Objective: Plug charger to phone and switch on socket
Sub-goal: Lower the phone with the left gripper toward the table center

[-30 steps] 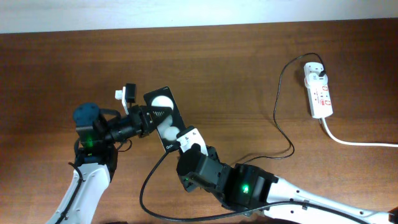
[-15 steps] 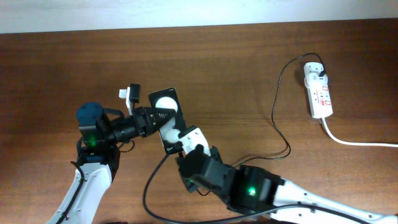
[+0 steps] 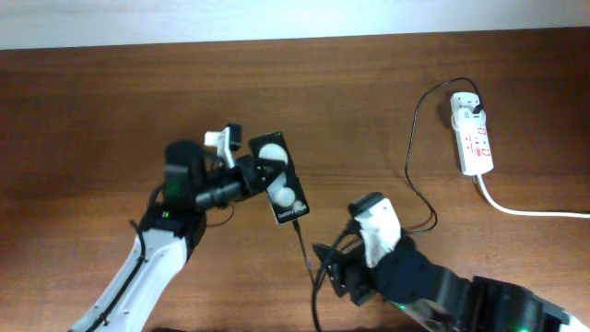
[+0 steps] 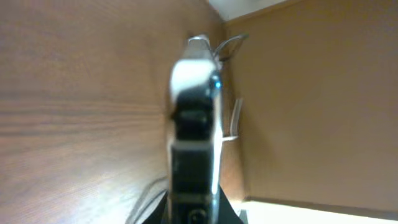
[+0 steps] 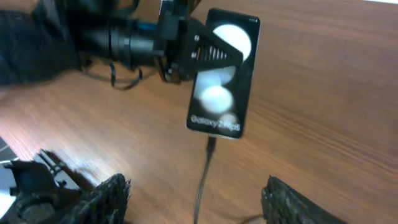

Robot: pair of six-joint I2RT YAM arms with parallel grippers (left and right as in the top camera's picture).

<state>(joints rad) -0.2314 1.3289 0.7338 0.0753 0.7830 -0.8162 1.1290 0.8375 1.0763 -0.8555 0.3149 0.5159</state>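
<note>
I next need to move my left gripper outward and down, lay the phone [image 3: 282, 181] on the bare tabletop and let go of its long edge, because the connector is in the phone's lower end.
My left gripper [image 3: 253, 171] is shut on the long edge of the phone [image 3: 282, 181], a black slab with white circles on its face. The left wrist view shows the phone [image 4: 194, 118] edge-on between the jaws. The charger's connector tip [image 5: 211, 145] sits in the phone's [image 5: 222, 74] lower end. Its thin black cable [image 3: 307, 254] runs down from there, then loops across the table to the black plug [image 3: 473, 110] in the white socket [image 3: 474, 140] at the far right. My right gripper [image 5: 194, 183] stands open below the phone, with the cable passing loose between its fingers.
A thick white cord [image 3: 525, 211] leaves the socket toward the right edge. The charger cable [image 3: 417, 175] loops over the wood between the socket and my right arm [image 3: 415, 277]. A pale wall strip borders the table's far edge.
My right gripper has opened, let go of the cable end and drawn back to the lower right. My left arm has carried the phone to the right.
</note>
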